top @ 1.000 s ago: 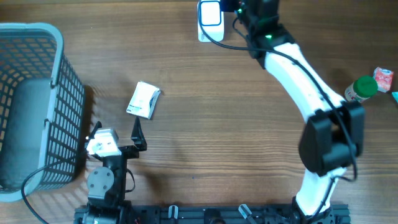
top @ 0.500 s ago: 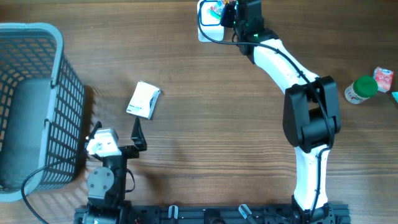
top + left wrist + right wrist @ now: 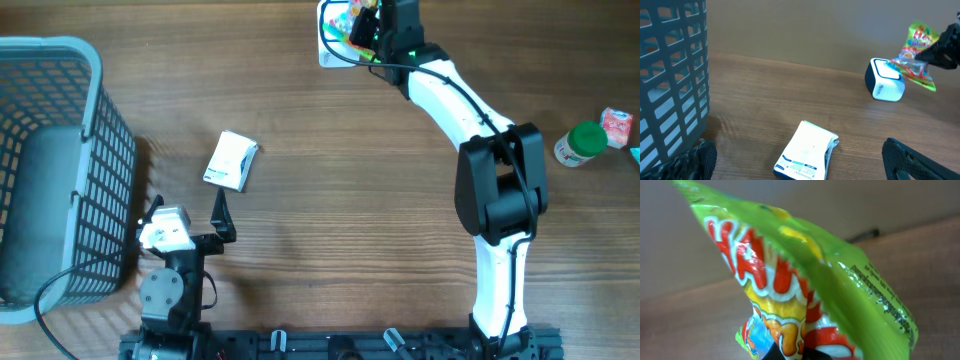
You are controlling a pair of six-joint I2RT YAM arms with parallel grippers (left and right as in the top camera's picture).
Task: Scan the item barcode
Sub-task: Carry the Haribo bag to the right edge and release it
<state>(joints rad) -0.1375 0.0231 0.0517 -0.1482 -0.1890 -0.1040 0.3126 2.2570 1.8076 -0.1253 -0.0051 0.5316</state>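
Note:
Next, my right gripper swings to the tabletop by the green-capped bottle and releases the bag, since that spot lies to its right in the overhead view.
A bright green, yellow and red snack bag point(image 3: 350, 20) hangs at the far edge of the table, right over the white and blue barcode scanner point(image 3: 334, 48). My right gripper point(image 3: 376, 24) is shut on the bag. In the right wrist view the crinkled bag point(image 3: 805, 280) fills the frame, pinched at the bottom between dark fingertips point(image 3: 777, 355). From the left wrist view the bag point(image 3: 917, 55) overlaps the scanner point(image 3: 885, 82). My left gripper point(image 3: 186, 210) stands open near the front left, holding nothing.
A white packet point(image 3: 232, 160) lies flat just ahead of the left gripper. A grey mesh basket point(image 3: 95, 130) stands at the left edge. A green-capped bottle point(image 3: 580, 143) and a red and white pack point(image 3: 617, 125) sit at the right edge.
The right arm folded its elbow inward and turned the snack bag into view over the scanner. The left arm and white packet have not moved.

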